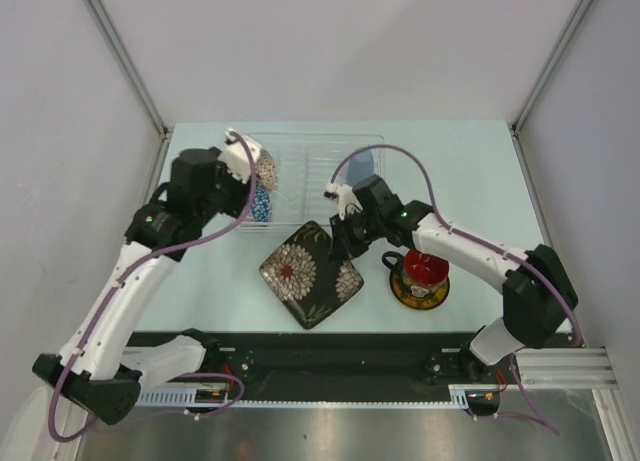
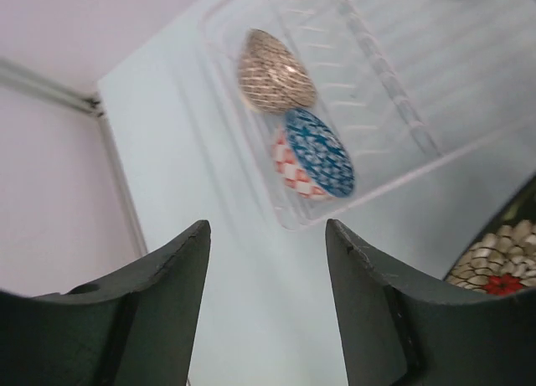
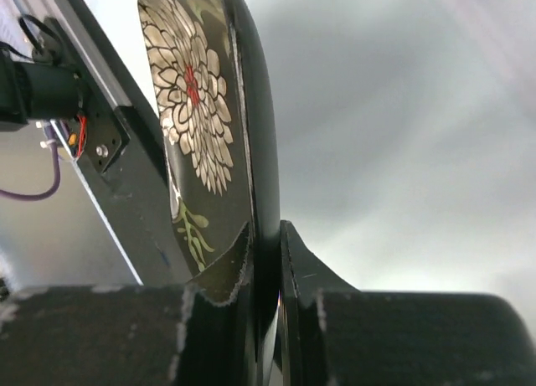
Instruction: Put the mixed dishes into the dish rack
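Observation:
The plate should next go up and outward in my right gripper, over the rack's back edge next to the lattice bowl, so I can let go of it where that part of the rack is empty.
The black square floral plate is held up above the table's front middle, and my right gripper is shut on its right rim. In the right wrist view the plate runs edge-on between the gripper's two fingers. The clear dish rack stands behind it. At the rack's left end the beige lattice bowl and the small blue saucer stand on edge. A pale blue cup sits at its back right. My left gripper hovers open and holds nothing near the rack's left end.
The dark floral mug with red inside stands on the yellow saucer, right of the plate and under my right forearm. Grey walls close in the table on the left, back and right. A black rail runs along the front edge.

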`<state>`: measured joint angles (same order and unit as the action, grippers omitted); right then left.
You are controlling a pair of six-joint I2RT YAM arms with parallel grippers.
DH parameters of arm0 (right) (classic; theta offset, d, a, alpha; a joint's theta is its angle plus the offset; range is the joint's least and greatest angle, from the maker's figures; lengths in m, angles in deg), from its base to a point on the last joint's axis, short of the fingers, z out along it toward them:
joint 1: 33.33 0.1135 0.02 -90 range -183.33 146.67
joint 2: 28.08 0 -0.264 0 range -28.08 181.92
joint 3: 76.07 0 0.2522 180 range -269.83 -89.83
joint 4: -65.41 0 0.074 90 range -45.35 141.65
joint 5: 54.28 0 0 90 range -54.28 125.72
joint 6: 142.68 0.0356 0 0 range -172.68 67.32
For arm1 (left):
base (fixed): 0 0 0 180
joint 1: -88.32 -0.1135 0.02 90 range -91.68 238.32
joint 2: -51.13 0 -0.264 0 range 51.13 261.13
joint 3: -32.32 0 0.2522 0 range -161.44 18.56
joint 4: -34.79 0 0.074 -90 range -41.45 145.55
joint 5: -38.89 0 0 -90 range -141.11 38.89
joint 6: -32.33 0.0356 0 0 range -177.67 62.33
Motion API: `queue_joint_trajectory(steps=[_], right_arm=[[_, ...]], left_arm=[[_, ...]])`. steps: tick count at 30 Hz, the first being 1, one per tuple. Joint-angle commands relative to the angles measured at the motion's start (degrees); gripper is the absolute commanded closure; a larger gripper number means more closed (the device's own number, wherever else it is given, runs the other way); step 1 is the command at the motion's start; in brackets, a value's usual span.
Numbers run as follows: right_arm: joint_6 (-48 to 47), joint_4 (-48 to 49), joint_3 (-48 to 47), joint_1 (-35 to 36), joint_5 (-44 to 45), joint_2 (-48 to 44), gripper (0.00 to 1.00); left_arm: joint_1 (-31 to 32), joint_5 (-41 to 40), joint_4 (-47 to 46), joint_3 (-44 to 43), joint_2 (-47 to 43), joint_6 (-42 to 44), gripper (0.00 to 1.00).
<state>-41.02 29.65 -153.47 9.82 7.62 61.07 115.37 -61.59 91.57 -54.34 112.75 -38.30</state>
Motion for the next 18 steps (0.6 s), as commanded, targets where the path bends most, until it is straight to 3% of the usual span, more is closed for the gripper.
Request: queue_joint_trajectory(steps=[1, 4, 7, 8, 11, 15, 16, 18], right_arm=[[-6.7, -4.9, -13.9, -2.9, 2.5, -9.5, 1.0], [-13.2, -10.9, -25.9, -3.9, 12.0, -8.8, 1.0], [-21.4, -12.2, -37.1, -2.4, 27.4, -4.8, 1.0], [-23.9, -8.8, -38.6, -1.6, 34.9, -4.2, 1.0], [-34.7, 1.1, -40.9, -1.0, 42.2, -1.2, 1.0], [-55.3, 14.1, -41.5, 3.1, 45.8, 3.7, 1.0], [-65.4, 21.3, -39.3, 3.7, 46.0, 4.4, 1.0], [-71.9, 26.0, -40.1, 4.3, 45.7, 8.1, 1.0]], left_arm=[[-6.8, 1.5, 1.5, -4.2, 1.0, -3.5, 0.37], [-11.0, 2.0, -0.5, -4.0, 4.9, -6.6, 0.38], [-14.0, 6.0, 0.7, -5.2, 9.8, -9.4, 0.4], [-14.6, 7.1, 1.3, -5.9, 11.0, -10.0, 0.41], [-16.8, 11.4, 1.2, -6.8, 14.0, -11.3, 0.41], [-19.3, 15.0, 1.0, -6.8, 15.7, -11.6, 0.41], [-20.4, 16.1, 1.0, -6.6, 15.7, -11.5, 0.41], [-21.5, 17.2, 0.7, -5.9, 16.0, -11.2, 0.41]])
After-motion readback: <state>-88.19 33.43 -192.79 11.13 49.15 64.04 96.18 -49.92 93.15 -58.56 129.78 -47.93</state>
